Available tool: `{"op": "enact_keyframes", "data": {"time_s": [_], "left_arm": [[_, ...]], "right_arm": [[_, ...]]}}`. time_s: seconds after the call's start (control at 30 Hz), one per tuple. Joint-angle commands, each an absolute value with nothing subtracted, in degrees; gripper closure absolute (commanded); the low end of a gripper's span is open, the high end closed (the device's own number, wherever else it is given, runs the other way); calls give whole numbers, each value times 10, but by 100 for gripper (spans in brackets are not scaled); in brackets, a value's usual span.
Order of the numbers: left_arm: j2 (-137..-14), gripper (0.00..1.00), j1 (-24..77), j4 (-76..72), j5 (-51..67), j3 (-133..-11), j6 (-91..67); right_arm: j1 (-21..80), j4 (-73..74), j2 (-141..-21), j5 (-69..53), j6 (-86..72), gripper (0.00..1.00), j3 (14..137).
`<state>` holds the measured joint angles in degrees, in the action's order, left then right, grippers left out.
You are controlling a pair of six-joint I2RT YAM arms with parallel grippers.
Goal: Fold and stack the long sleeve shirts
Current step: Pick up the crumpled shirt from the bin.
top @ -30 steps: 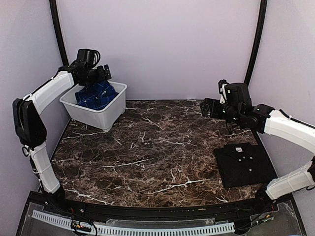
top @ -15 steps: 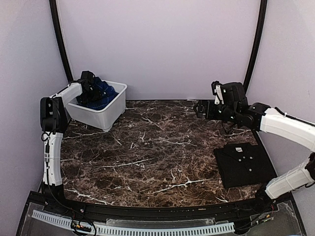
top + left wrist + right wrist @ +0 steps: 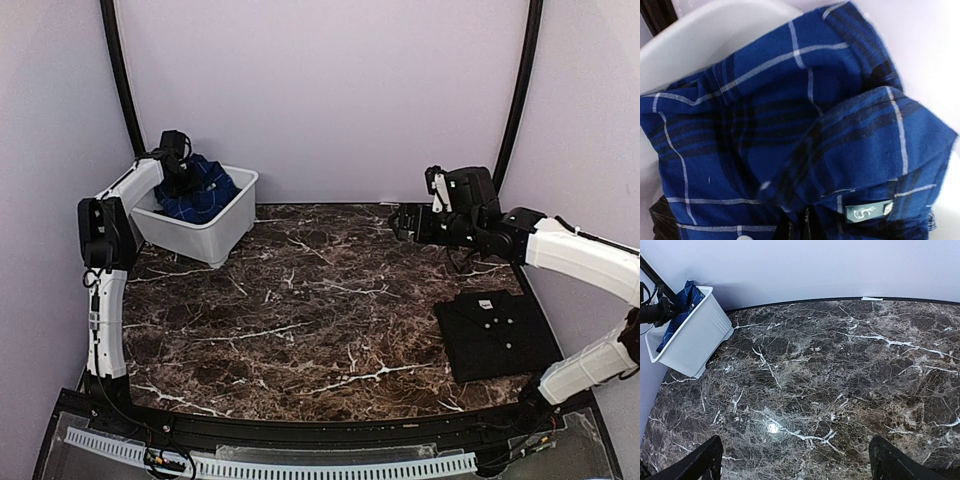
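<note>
I should lift the fold of the plaid shirt across to the right in the top view with my left gripper and let it go from high up, because empty marble with room to spread it is there.
The royal-blue plaid shirt [image 3: 208, 192] lies crumpled in the white tub [image 3: 215, 238] at the back left; it also fills the left wrist view [image 3: 790, 125]. My left gripper [image 3: 184, 176] reaches into the tub from the left, and its jaws [image 3: 802, 227] are shut on a fold of the plaid cloth near a small green label [image 3: 869, 212]. The black shirt [image 3: 496, 336] with white buttons lies folded flat at the table's right side. My right gripper [image 3: 404, 222] hovers open over the back right of the table, its fingers [image 3: 702, 462] wide apart with nothing between them.
The dark marble table [image 3: 310, 310] spreads between the tub and the black shirt. The right wrist view shows the tub [image 3: 692, 337] against the back wall with the plaid shirt [image 3: 686, 297] sticking out. Lilac walls and black posts [image 3: 118, 70] close in the sides.
My left gripper dropped from above the tub into it and shut on the plaid shirt. The right gripper drifted slightly left and stayed open.
</note>
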<state>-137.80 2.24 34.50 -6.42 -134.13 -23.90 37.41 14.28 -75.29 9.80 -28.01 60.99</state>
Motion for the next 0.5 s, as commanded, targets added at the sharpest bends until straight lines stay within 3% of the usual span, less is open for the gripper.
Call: {"op": "enact_keyframes", "data": {"time_s": [0.0,0.27,0.47], "left_arm": [[-1245,100,51,305,-39,-1360,-204],[-1128,100,133,254,25,-1340,-166],[-1038,100,249,190,106,-1247,-155]], "right_arm": [[380,127,-761,94,-283,1,629],[379,124,-765,109,-266,1,647],[380,115,-740,146,-253,1,636]]}}
